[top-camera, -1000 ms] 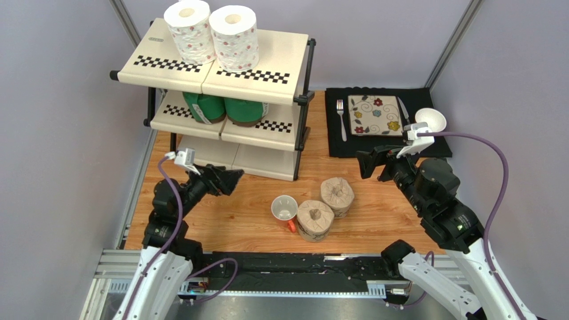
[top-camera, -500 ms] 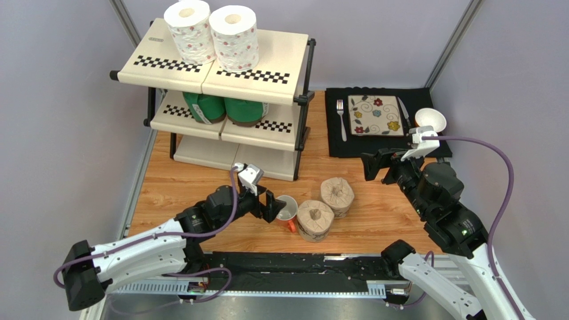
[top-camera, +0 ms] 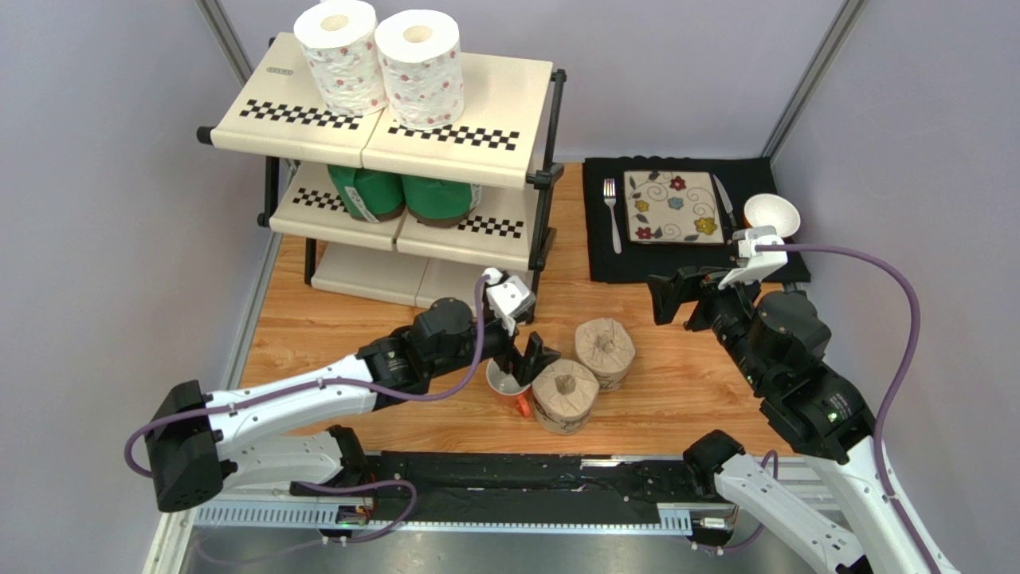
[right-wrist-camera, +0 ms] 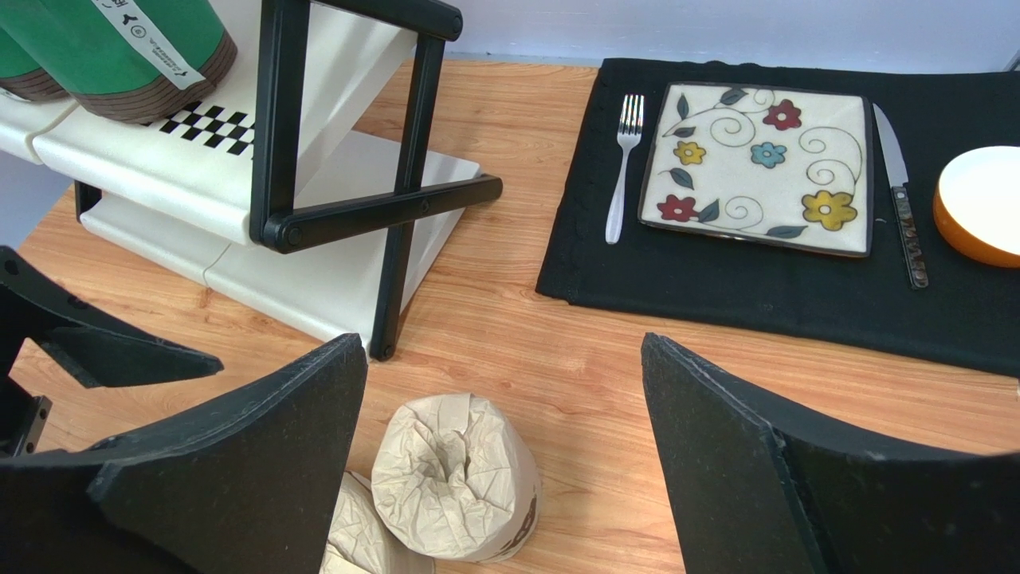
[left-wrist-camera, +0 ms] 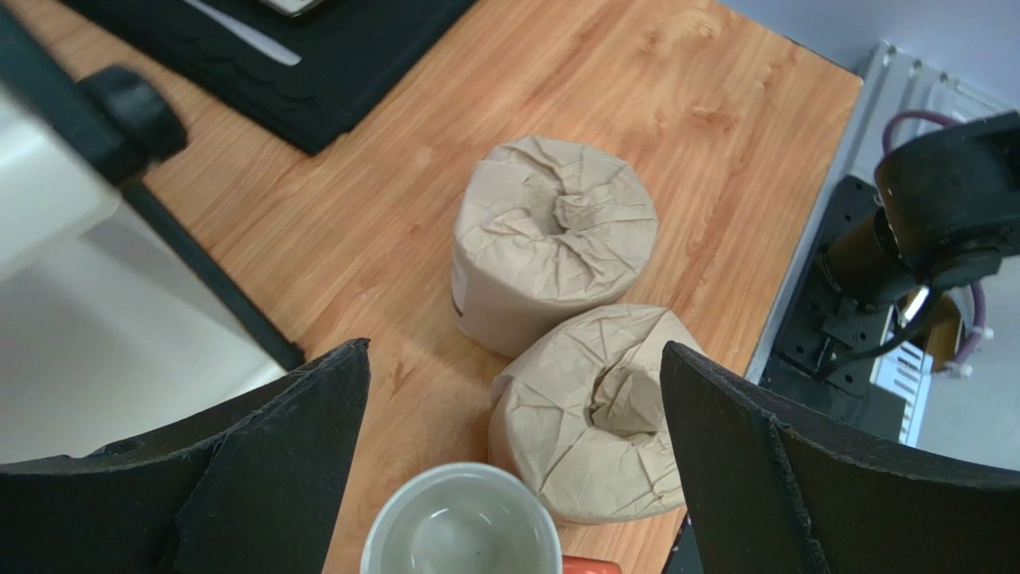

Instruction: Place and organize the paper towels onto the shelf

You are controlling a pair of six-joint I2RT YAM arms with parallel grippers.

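The near tan roll's mug-side rim (top-camera: 548,382) (left-wrist-camera: 542,414) is below my left gripper, to its right in the top view: next I descend that way, straddling it, as the roll's hole is open.
Two tan-brown rolls stand on the wooden table: the near one (top-camera: 564,395) (left-wrist-camera: 599,407) and the far one (top-camera: 605,349) (left-wrist-camera: 553,239) (right-wrist-camera: 455,475). My left gripper (top-camera: 528,356) (left-wrist-camera: 515,478) is open and empty, hovering above the mug and the near tan roll. My right gripper (top-camera: 671,295) (right-wrist-camera: 503,478) is open and empty, raised to the right of the far tan roll. The shelf (top-camera: 395,120) (right-wrist-camera: 323,275) holds two white floral rolls (top-camera: 386,57) on its top tier and two green rolls (top-camera: 401,191) (right-wrist-camera: 120,48) on its middle tier. The bottom tier (top-camera: 395,278) looks bare.
A white mug (top-camera: 509,374) (left-wrist-camera: 461,526) with a red handle sits just left of the near tan roll. A black placemat (top-camera: 766,257) (right-wrist-camera: 718,281) at the back right carries a floral plate (top-camera: 673,206), fork, knife and small bowl (top-camera: 771,214).
My left arm has swung right and forward from beside the shelf, bringing its open gripper over the mug and near tan roll. The right arm has barely moved.
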